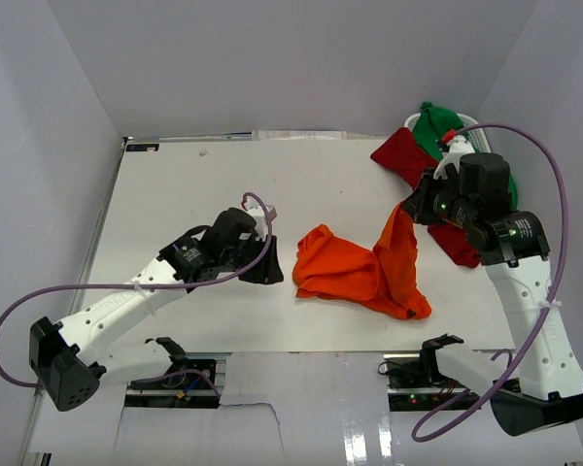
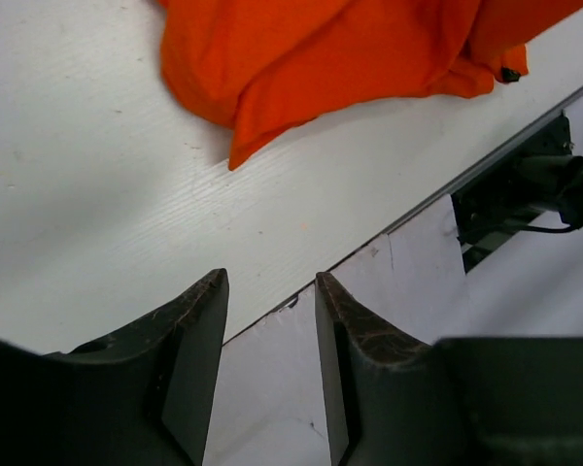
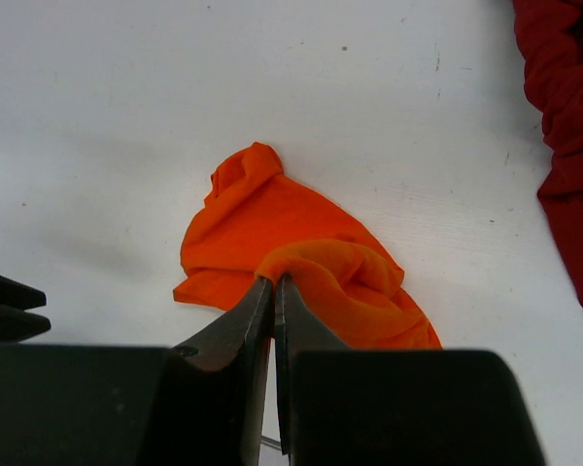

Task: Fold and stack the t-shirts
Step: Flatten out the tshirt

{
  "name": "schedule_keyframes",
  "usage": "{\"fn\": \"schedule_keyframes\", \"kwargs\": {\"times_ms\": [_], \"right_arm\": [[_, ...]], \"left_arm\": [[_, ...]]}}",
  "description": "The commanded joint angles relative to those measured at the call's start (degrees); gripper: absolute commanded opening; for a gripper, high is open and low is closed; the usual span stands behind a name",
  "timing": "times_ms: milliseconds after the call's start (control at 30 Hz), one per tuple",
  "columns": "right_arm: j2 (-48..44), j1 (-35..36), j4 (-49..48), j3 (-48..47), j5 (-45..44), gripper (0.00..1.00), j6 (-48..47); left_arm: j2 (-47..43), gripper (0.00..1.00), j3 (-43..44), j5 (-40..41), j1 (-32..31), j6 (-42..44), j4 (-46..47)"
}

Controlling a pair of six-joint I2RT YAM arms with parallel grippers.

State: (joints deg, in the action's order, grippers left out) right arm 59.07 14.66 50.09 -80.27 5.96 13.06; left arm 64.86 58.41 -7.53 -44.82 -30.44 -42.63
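Observation:
The left gripper next moves down and toward the orange t-shirt and closes its fingers on its closest pointed corner (image 1: 300,294) (image 2: 236,162), since it juts out onto bare table.
A crumpled orange t-shirt (image 1: 355,274) lies right of the table's centre, and one part of it is pulled up into a peak. My right gripper (image 1: 405,209) is shut on that raised fold (image 3: 311,262), its jaws pressed together on the cloth. A dark red t-shirt (image 1: 400,155) is bunched at the back right, partly under the right arm. The green t-shirt (image 1: 431,126) sits behind it against the wall. My left gripper (image 1: 270,270) hovers just left of the orange t-shirt (image 2: 321,58), open with nothing between its fingers (image 2: 199,320).
White walls close in the table (image 1: 194,194) on three sides. The table's near edge (image 2: 369,243) runs under the left gripper, with a gap and black hardware (image 2: 510,199) beyond it. Purple cables (image 1: 554,194) loop off both arms. The dark red t-shirt (image 3: 568,146) lies right of the right gripper (image 3: 274,280).

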Motion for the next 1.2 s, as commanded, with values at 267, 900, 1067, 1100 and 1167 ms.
{"fn": "schedule_keyframes", "kwargs": {"times_ms": [267, 900, 1067, 1100, 1167], "right_arm": [[-1.3, 0.1, -5.1, 3.1, 0.7, 0.08, 0.4], [-1.3, 0.1, -4.4, 3.5, 2.2, 0.08, -0.5], [-1.5, 0.1, -4.2, 3.6, 2.7, 0.08, -0.7], [-1.7, 0.1, -4.1, 3.6, 2.8, 0.08, -0.7], [-1.9, 0.1, -4.2, 3.6, 3.0, 0.08, -0.7]], "left_arm": [[2.2, 0.51, -11.3, 6.9, -7.5, -7.1, 15.6], [13.0, 0.56, -15.7, 5.6, -8.6, -5.3, 33.8], [15.9, 0.51, -14.3, 8.6, -8.6, -3.3, 34.4], [16.6, 0.51, -13.8, 9.1, -8.7, -3.1, 33.5], [18.4, 0.49, -13.2, 8.9, -8.6, -2.6, 33.6]]}}
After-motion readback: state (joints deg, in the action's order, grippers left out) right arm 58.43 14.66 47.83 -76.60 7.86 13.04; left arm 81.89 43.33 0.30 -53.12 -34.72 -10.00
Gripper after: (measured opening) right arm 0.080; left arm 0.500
